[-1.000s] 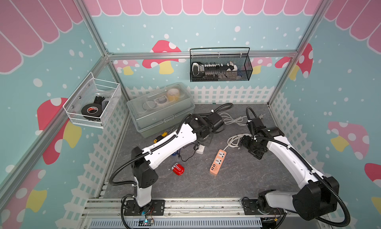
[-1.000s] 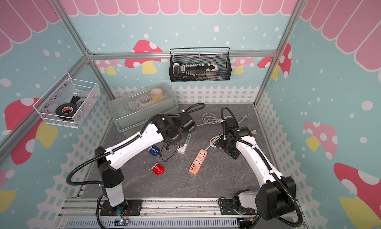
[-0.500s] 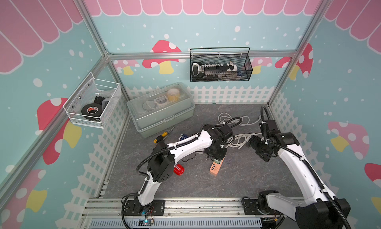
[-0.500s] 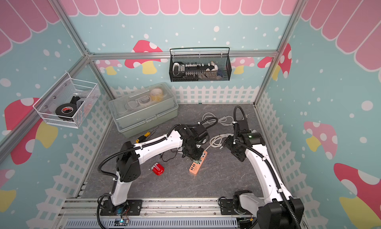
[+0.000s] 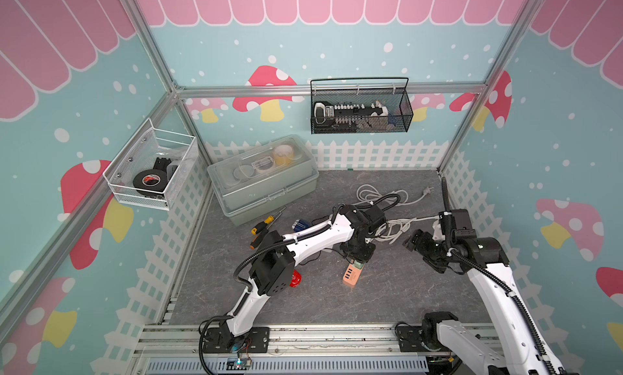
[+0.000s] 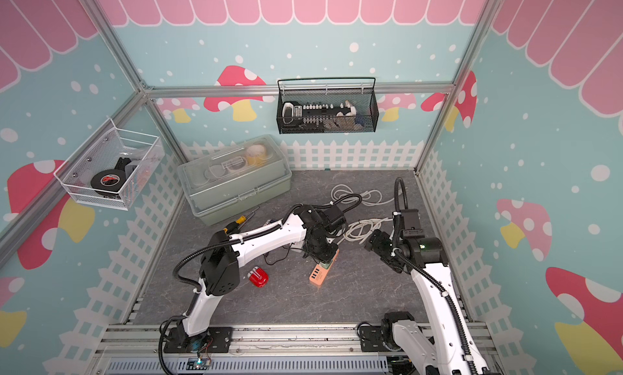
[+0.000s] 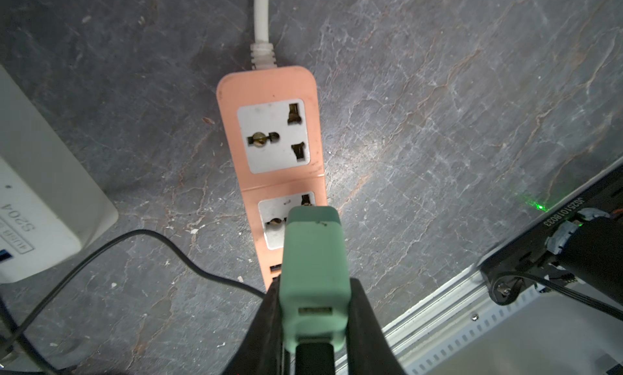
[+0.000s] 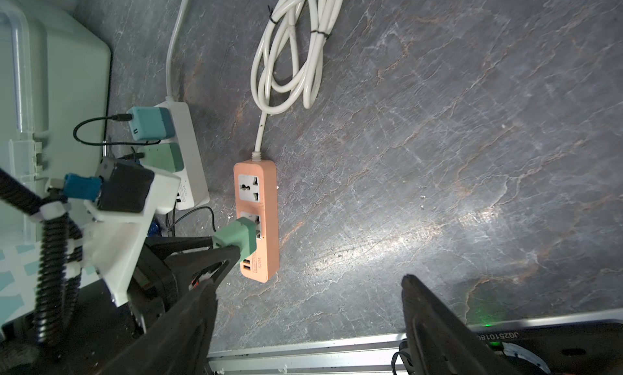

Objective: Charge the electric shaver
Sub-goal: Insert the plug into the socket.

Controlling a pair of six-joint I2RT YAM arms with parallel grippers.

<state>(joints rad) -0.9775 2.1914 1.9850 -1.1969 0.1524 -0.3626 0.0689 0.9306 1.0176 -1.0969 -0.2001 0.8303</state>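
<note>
The left gripper moves down onto the power strip's second socket [image 7: 277, 220] below it next and releases the green USB adapter there, as that socket's holes show open.
An orange power strip [image 5: 350, 275] [image 8: 266, 174] lies mid-floor on its white cord. My left gripper [image 7: 313, 285] [image 5: 358, 255] is shut on a green USB adapter [image 7: 313, 255] [image 8: 236, 236], whose front end sits at the strip's second socket. How deep it is seated is hidden. A black cable [image 7: 161, 241] trails from the adapter under the left arm. A small red device [image 5: 295, 278] and a blue one [image 5: 300, 225] lie nearby; I cannot tell which is the electric shaver. My right gripper [image 8: 308, 282] [image 5: 413, 243] hangs open and empty, right of the strip.
A white power strip [image 8: 194, 160] holding two more adapters sits by the green storage box [image 5: 263, 177]. Coiled white cord [image 5: 394, 228] lies behind the strip, and a screwdriver [image 5: 261, 226] near the box. A black basket [image 5: 360, 110] and a white one [image 5: 151, 171] hang on the walls.
The left arm swung from beside the storage box forward and right to the orange strip. The right arm drew back to the right, its gripper still open.
</note>
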